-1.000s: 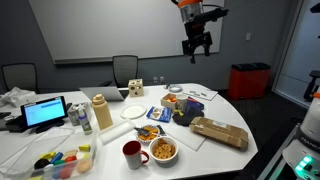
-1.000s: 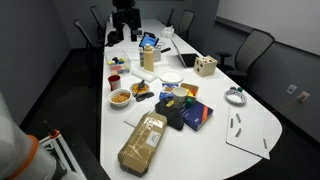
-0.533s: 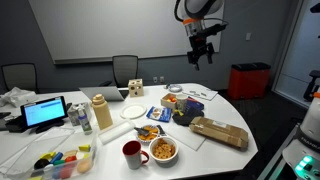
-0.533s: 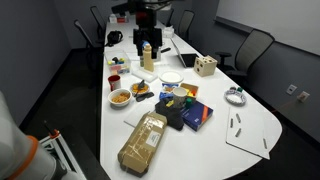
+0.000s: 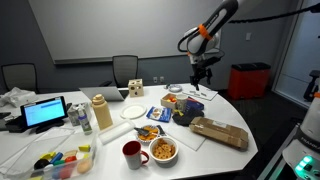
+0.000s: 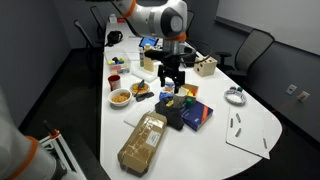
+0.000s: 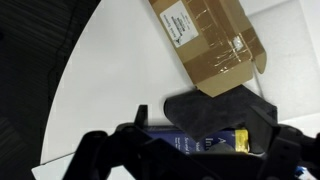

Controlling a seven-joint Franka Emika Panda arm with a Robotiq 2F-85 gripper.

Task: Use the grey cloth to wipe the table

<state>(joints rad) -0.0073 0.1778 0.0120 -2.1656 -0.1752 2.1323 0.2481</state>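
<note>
My gripper lowers to the crumpled top of the cloth (image 5: 185, 115) (image 7: 214, 111) next, beside the end of the brown package.
The dark grey cloth (image 7: 215, 112) lies crumpled on the white table (image 7: 110, 90), partly over a blue book (image 7: 205, 143) and against a brown cardboard package (image 7: 205, 40). The cloth also shows in both exterior views (image 6: 177, 118) (image 5: 187, 114). My gripper (image 7: 200, 160) is open and empty, with its fingers spread to either side. It hangs above the cloth and book without touching them. In both exterior views the gripper (image 6: 170, 85) (image 5: 198, 80) is over the middle of the table.
The table is crowded: the brown package (image 6: 143, 140), a snack bowl (image 5: 163, 150), a red mug (image 5: 132, 153), a white plate (image 6: 171, 77), a wooden cube (image 6: 206, 66), a tablet (image 5: 45, 112) and papers with pens (image 6: 245, 130). Office chairs stand round the table.
The arm has come down from high above the table and moved over the cloth and book. The gripper stays open and nothing on the table has moved.
</note>
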